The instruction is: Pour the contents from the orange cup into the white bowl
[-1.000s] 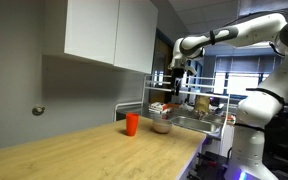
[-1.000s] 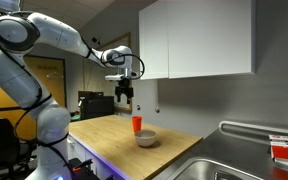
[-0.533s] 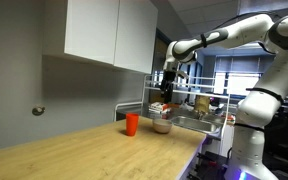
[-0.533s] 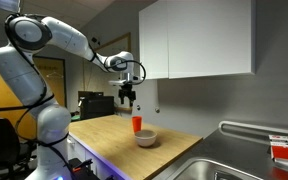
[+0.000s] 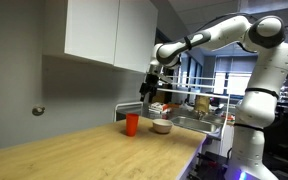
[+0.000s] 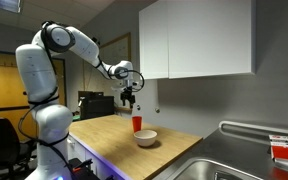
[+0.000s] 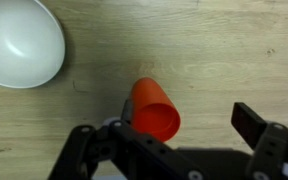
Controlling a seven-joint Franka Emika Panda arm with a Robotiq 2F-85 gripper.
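The orange cup stands below my gripper and farther out, so my gripper should reach outward and lower its open fingers on both sides of the rim of the orange cup (image 5: 132,123) away from the bowl.
The orange cup (image 5: 132,123) stands upright on the wooden counter, with the white bowl (image 5: 162,126) close beside it; both also show in an exterior view, cup (image 6: 137,124) behind bowl (image 6: 145,138). In the wrist view the cup (image 7: 154,108) is seen from above at centre and the bowl (image 7: 21,42) at the top left. My gripper (image 5: 149,93) hangs in the air above and a little beside the cup, also seen in an exterior view (image 6: 130,99). Its jaws (image 7: 174,140) are open and empty, with the cup's rim between them below.
The wooden counter (image 5: 94,150) runs toward a metal sink (image 6: 224,165) past the bowl. White wall cabinets (image 6: 194,38) hang above the counter. A dish rack with items (image 5: 199,105) stands behind the bowl.
My gripper has moved sideways and slightly down, from above the bowl side to above the orange cup. The cup and bowl have not moved.
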